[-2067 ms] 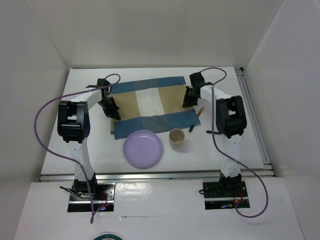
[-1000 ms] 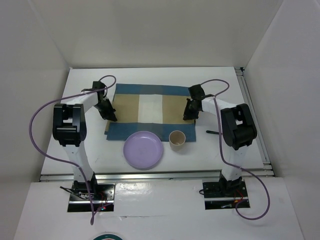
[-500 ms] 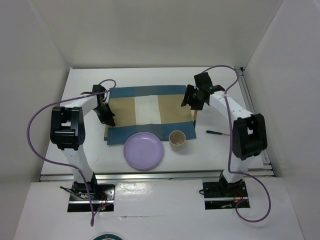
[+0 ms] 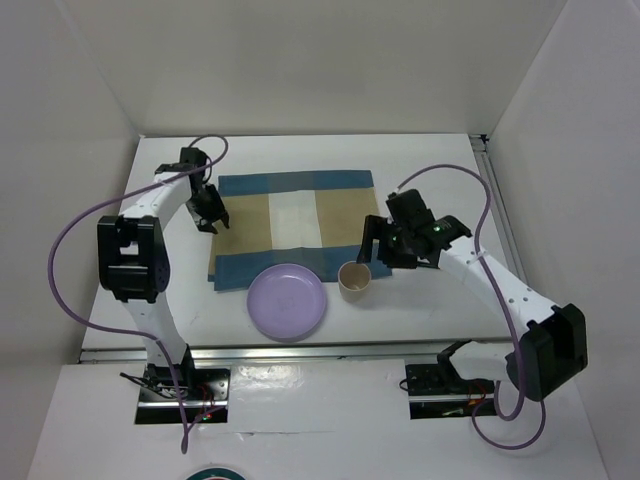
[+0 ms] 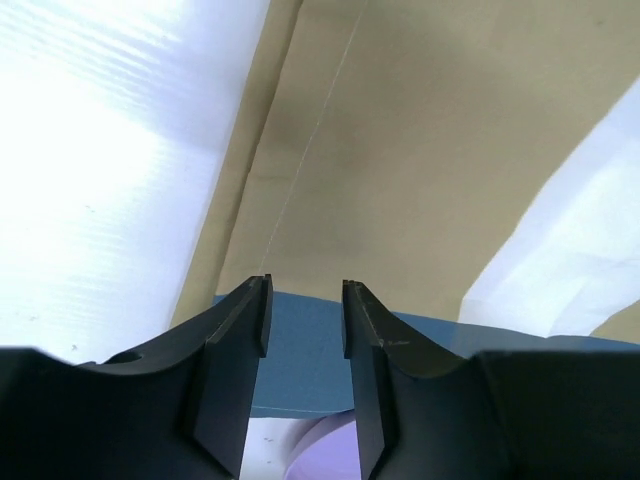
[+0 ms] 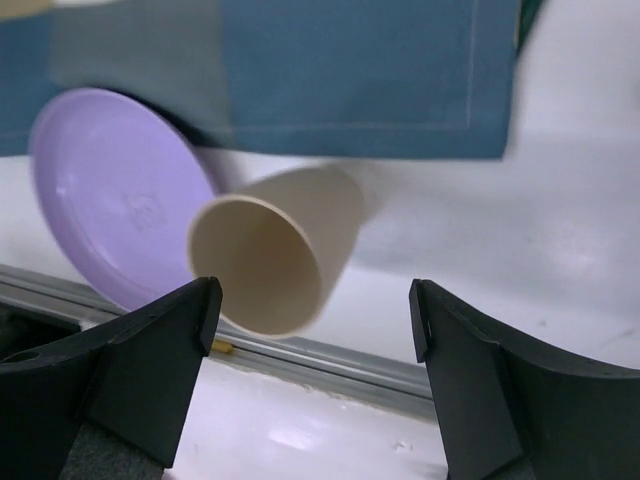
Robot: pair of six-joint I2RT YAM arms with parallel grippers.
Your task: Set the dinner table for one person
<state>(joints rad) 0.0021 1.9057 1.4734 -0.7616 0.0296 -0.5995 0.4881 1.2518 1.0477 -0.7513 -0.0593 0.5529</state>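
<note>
Next, my right gripper moves back and down astride the beige cup's side away from the plate, since that side stands clear and the cup's top is open.
The white dinner table carries a blue-and-tan checked placemat lying flat at its middle. A purple plate and a beige cup stand just in front of the mat. My left gripper is open over the mat's left edge, nothing between its fingers; in the left wrist view it hangs above the placemat with the plate below. My right gripper is wide open beside the cup. In the right wrist view it faces the cup, apart from it.
The plate and the mat's blue corner lie beyond the cup in the right wrist view. A metal rail runs along the near table edge, another along the right side. White walls enclose the table.
Both grippers have opened and let go of the placemat, which now lies flat. The right arm has swung from the mat's right edge down to the cup. The left gripper has barely shifted.
</note>
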